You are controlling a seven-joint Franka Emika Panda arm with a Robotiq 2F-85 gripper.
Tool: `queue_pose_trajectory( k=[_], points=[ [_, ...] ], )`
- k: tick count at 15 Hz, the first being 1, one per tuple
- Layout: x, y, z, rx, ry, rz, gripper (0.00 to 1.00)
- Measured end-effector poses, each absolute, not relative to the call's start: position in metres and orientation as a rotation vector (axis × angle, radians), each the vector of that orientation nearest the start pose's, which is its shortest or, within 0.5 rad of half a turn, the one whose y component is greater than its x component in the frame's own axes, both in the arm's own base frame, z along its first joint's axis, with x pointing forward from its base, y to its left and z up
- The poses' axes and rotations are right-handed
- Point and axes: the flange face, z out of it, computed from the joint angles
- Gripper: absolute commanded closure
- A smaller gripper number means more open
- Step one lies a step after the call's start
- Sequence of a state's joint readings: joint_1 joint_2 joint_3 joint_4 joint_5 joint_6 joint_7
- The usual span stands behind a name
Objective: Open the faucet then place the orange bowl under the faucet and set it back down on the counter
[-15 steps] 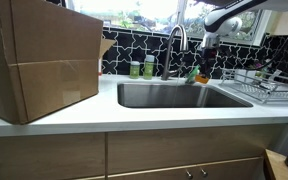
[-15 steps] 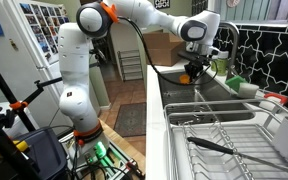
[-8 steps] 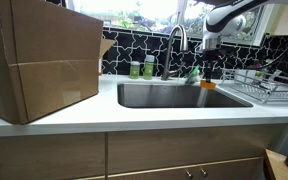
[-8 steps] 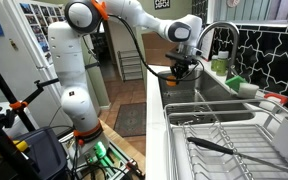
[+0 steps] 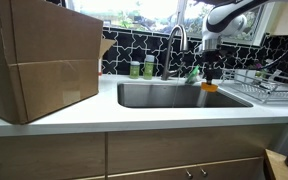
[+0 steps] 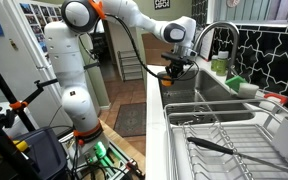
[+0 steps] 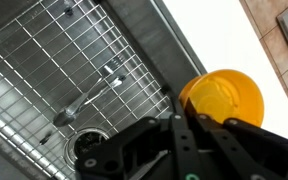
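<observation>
My gripper needs to shift the orange bowl away from the sink next and lower it onto the white counter strip (image 5: 212, 113) beside the sink's rim.
The orange bowl (image 7: 224, 98) hangs by its rim from my gripper (image 7: 181, 118), which is shut on it. In the wrist view the bowl is over the white counter (image 7: 224, 30), just past the rim of the steel sink. In both exterior views the gripper (image 5: 209, 76) (image 6: 176, 68) holds the bowl (image 5: 210, 87) (image 6: 170, 73) low at the sink's side rim; I cannot tell if it touches the counter. The steel gooseneck faucet (image 5: 176, 42) (image 6: 212, 38) stands behind the sink, apart from the bowl. A thin stream of water runs from it into the sink.
A large cardboard box (image 5: 39, 60) stands on the counter. Green bottles (image 5: 142, 68) and a green scrubber (image 5: 193, 75) are by the faucet. A wire dish rack (image 5: 269, 85) (image 6: 219, 130) sits past the sink. A wire grid (image 7: 54, 60) and drain (image 7: 89, 145) lie in the basin.
My gripper has carried the orange bowl away from the faucet, sideways and a little down, to the sink's side rim.
</observation>
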State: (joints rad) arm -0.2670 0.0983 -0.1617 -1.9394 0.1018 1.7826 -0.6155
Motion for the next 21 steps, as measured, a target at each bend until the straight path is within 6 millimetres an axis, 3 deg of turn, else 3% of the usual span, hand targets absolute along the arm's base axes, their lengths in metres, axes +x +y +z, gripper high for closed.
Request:
queue_pose_trajectory(
  k=[9,12,15,16,17,21],
  points=[
    [0.51,-0.12,0.366,-2.877,-0.261,0.45,0.99],
    [0.507,-0.105,0.353,-2.888,-0.245,0.472,0.99],
    [0.502,-0.106,0.345,-2.916,-0.236,0.45,0.99],
    [0.502,-0.109,0.346,-2.93,-0.23,0.431,0.71],
    [0.501,-0.111,0.346,-2.941,-0.224,0.411,0.7],
    [0.501,-0.111,0.35,-2.96,-0.226,0.351,0.41]
  ],
)
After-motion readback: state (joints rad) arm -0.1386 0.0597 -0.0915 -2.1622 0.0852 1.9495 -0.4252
